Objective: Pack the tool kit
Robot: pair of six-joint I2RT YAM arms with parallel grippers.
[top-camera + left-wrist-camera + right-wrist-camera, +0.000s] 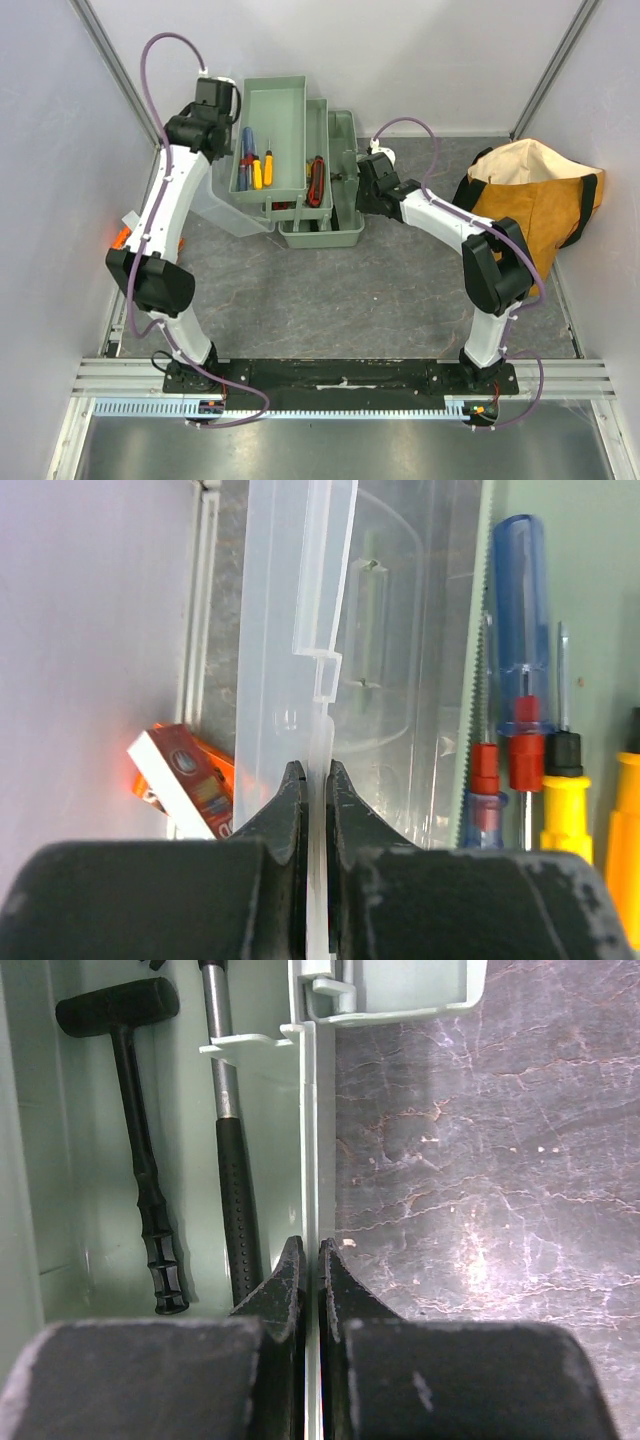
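My left gripper swings the lid's edge to the right in the top view, over the fanned trays, and releases it next, since the lid hangs open.
The pale green toolbox [322,236] stands at the back centre with its trays fanned open. The upper tray [290,110] holds screwdrivers [256,168]; a middle tray holds a red knife [316,180]. My left gripper [317,772] is shut on the edge of the translucent lid [290,610], which hangs open to the box's left [222,205]. Blue and yellow screwdrivers [520,720] lie beside it. My right gripper [310,1250] is shut on the box's right wall [309,1140]. Inside lie a black mallet [140,1140] and a hammer [228,1160].
An orange-tan fabric bag [535,195] with black straps sits at the right. A small white box and an orange packet lie by the left wall, left of the lid. White walls enclose the dark marbled table [340,300].
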